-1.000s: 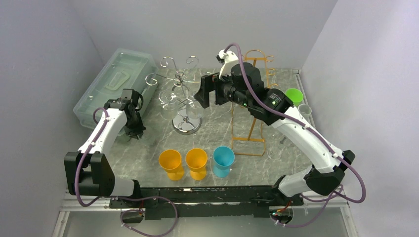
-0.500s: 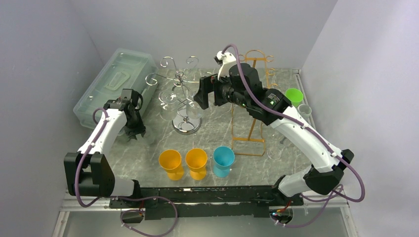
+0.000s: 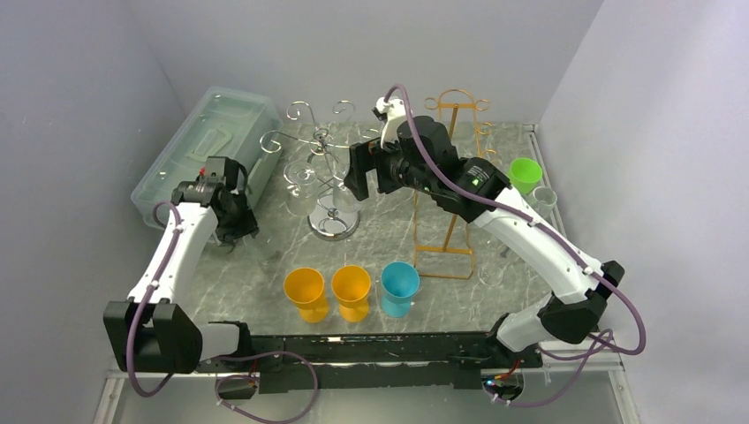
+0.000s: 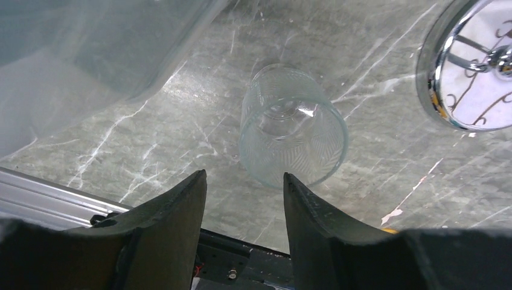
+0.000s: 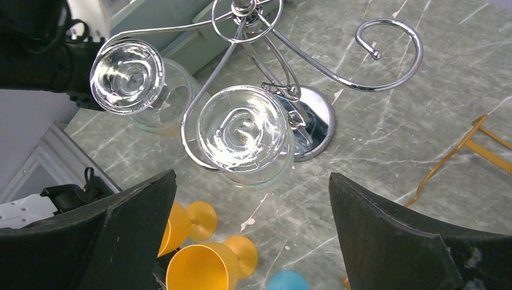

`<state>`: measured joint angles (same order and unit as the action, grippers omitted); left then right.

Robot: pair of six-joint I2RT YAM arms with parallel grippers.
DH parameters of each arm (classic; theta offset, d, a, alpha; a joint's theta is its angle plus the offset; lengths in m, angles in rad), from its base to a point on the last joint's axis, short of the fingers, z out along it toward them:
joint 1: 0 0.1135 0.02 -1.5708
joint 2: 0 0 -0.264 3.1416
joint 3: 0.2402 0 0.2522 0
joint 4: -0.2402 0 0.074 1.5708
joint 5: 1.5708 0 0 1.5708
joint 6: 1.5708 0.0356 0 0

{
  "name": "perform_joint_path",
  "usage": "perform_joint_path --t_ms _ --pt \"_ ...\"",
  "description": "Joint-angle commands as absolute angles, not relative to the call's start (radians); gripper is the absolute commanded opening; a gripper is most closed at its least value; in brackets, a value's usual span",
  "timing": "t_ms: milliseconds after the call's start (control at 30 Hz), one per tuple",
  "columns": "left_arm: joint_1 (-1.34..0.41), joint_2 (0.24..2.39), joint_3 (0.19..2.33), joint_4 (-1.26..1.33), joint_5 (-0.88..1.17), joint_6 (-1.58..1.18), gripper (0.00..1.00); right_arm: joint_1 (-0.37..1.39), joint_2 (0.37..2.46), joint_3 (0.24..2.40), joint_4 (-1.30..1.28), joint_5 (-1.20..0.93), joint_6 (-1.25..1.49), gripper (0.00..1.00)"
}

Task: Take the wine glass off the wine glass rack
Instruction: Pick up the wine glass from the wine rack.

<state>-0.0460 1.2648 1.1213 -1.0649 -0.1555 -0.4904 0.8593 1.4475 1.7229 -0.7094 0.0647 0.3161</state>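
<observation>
The glass hangs with its foot uppermost. I need to move my right gripper outward and to the left in the top view next, straddling the nearer glass's foot (image 5: 243, 130).
The chrome wine glass rack (image 3: 329, 168) stands at the back middle on a round base (image 3: 334, 223). Two clear wine glasses hang upside down from its hooks, seen from above in the right wrist view as one foot at the left (image 5: 127, 75) and one nearer (image 5: 241, 128). My right gripper (image 3: 365, 172) is open wide, just right of the rack and above the nearer glass, holding nothing (image 5: 252, 175). My left gripper (image 3: 231, 228) is open and empty (image 4: 244, 175). A clear ribbed glass (image 4: 293, 127) stands on the table just ahead of it, untouched.
A clear plastic bin (image 3: 208, 150) lies at the back left. An orange wire rack (image 3: 450, 203) stands right of the chrome one. Two orange cups (image 3: 306, 291) (image 3: 351, 290) and a blue cup (image 3: 399, 287) sit in front. A green cup (image 3: 526, 170) is at the right.
My left arm has lifted away from the ribbed glass. My right gripper has shifted a little left, toward the rack.
</observation>
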Motion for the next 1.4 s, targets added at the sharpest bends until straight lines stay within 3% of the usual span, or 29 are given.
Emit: perform_joint_path --t_ms 0,633,833,867,933,1367 --pt "-0.042 1.204 1.186 -1.092 -0.157 -0.505 0.56 0.875 1.459 1.788 -0.711 0.113 0.284 1.00" --pt "-0.041 1.015 1.342 -1.095 -0.174 -0.454 0.74 0.920 1.582 1.960 -0.808 0.247 0.278 0.99" --pt "-0.042 0.949 1.365 -1.051 -0.145 -0.421 0.81 0.936 1.645 2.030 -0.845 0.296 0.295 0.95" --pt "-0.042 0.943 1.372 -1.048 -0.143 -0.413 0.90 0.942 1.656 2.045 -0.852 0.306 0.297 0.94" --pt "-0.041 0.939 1.388 -1.045 -0.137 -0.398 0.95 0.953 1.676 2.072 -0.864 0.333 0.303 0.92" --pt "-0.042 0.925 1.431 -0.994 -0.073 -0.345 0.95 0.976 1.748 2.172 -0.942 0.446 0.367 0.78"
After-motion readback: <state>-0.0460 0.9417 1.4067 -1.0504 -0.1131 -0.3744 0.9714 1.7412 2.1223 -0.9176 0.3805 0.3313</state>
